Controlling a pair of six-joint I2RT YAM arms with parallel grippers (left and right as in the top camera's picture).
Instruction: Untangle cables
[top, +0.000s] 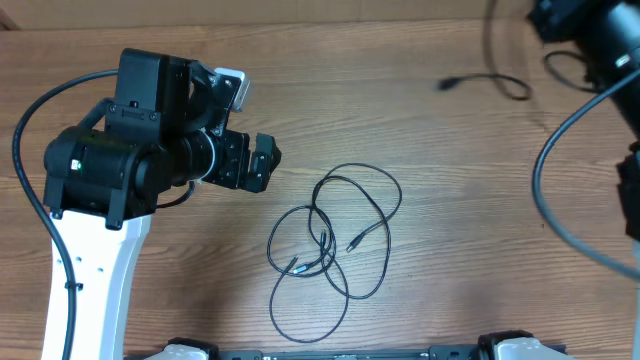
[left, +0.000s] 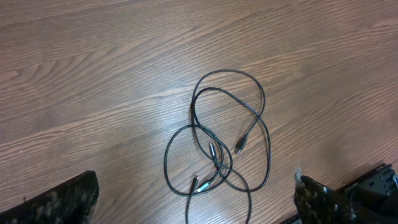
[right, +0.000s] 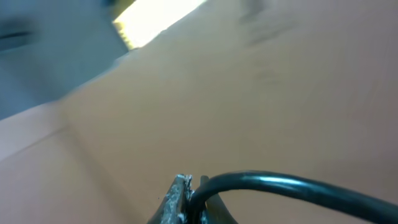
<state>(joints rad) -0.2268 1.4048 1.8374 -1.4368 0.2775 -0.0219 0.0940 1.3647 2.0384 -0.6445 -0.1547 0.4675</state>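
Observation:
My right gripper swings to its right in the overhead view next, lowers and releases the cable, since tabletop away from the bundle lies below there.
The cables (top: 335, 238) lie as a loose bundle of thin black loops on the wooden table, with small plug ends near the middle. In the left wrist view the cables (left: 217, 134) lie just ahead of and between my fingers. My left gripper (top: 264, 160) is open and empty, up and left of the bundle; in its wrist view the left gripper (left: 194, 204) shows wide-spread fingers. My right gripper (right: 194, 190) is shut on a black cable (right: 280, 184), with blurred surroundings. A separate black cord with a plug end (top: 490, 82) shows blurred at the top right.
The right arm (top: 590, 30) fills the top right corner, with its thick black wire (top: 545, 200) curving down the right side. The left arm's white base (top: 95, 270) and its wire (top: 30, 120) take up the left side. The table is brown wood.

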